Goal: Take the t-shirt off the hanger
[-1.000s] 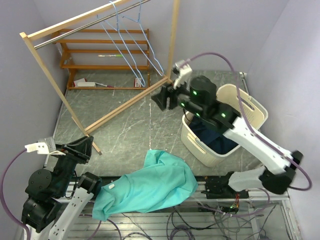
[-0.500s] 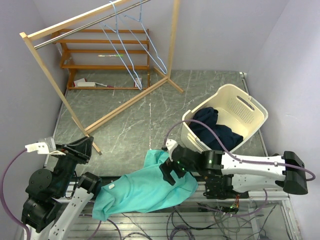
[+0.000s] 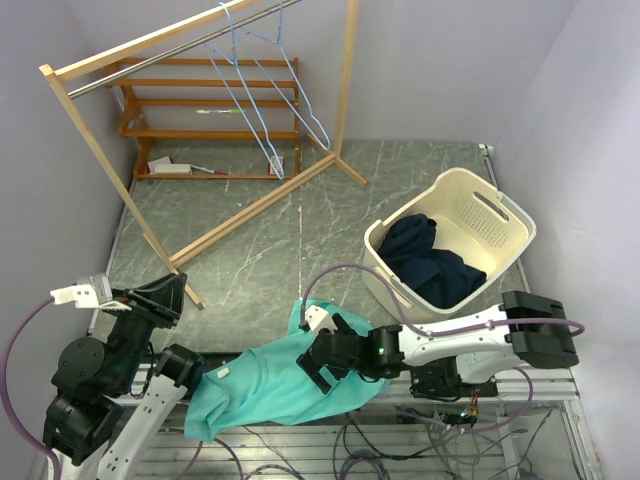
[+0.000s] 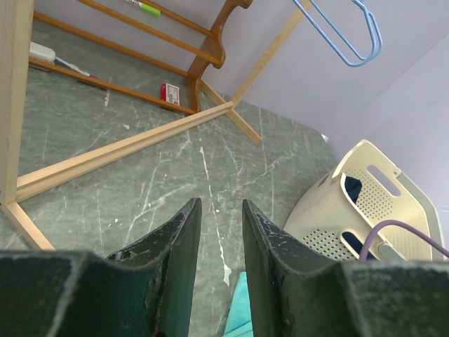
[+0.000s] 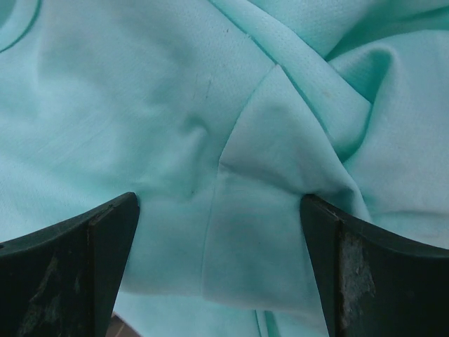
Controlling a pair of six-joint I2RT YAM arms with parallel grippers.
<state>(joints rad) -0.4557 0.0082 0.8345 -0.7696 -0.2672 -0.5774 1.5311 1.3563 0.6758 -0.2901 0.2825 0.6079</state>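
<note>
I should move my right gripper gently a little to the left in the top view next and close it on the t-shirt's seamed fold (image 5: 219,235), because that fabric is between its open fingers.
The turquoise t-shirt (image 3: 262,385) lies crumpled at the table's near edge, apart from the hanger. Blue wire hangers (image 3: 262,92) hang bare on the wooden rack's rail. My right gripper (image 3: 313,366) is down on the shirt's right part. In the right wrist view its jaws stand wide open (image 5: 218,199) with folded shirt fabric (image 5: 175,105) filling the space between them. My left gripper (image 3: 166,292) is held up at the near left, left of the shirt. Its fingers (image 4: 219,205) stand a narrow gap apart, holding nothing. A sliver of the shirt (image 4: 237,317) shows below them.
A cream laundry basket (image 3: 500,215) with dark clothes stands at the right, also in the left wrist view (image 4: 365,203). The wooden rack's base beam (image 3: 250,212) crosses the grey marble floor diagonally. A low wooden shelf (image 3: 210,132) stands at the back left.
My right arm swung from up near the rack's hangers down to the shirt at the near edge, and its jaws opened wide. The left arm stayed still.
</note>
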